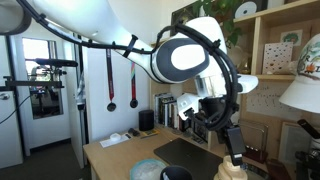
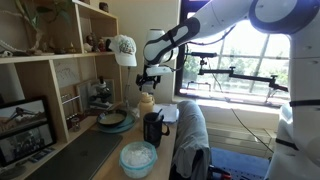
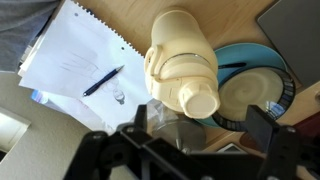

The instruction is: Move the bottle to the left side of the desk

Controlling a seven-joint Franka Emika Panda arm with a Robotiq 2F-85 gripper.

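Note:
My gripper lowers around the cap and closes there next, since the cream-white bottle's cap (image 1: 230, 166) (image 3: 200, 101) lies below it, an open finger on each side.
The cream-white bottle (image 3: 178, 55) stands upright on the tan desk (image 3: 135, 25). It fills the middle of the wrist view, with its cap (image 3: 200, 101) nearest the camera. It also shows in both exterior views (image 1: 230, 172) (image 2: 146, 102). My gripper (image 3: 198, 132) is open, just above the bottle, with one dark finger on each side of the cap and apart from it. In both exterior views the gripper (image 1: 232, 142) (image 2: 150, 81) hangs right over the bottle top.
White paper sheets (image 3: 75, 55) with a pen (image 3: 103, 80) lie beside the bottle. A blue-rimmed plate (image 3: 250, 85) and a dark bowl (image 3: 165, 125) sit close by. A dark laptop (image 1: 185, 155), black mug (image 2: 153, 128), light blue bowl (image 2: 138, 157) and wooden shelf unit (image 2: 60, 70) are nearby.

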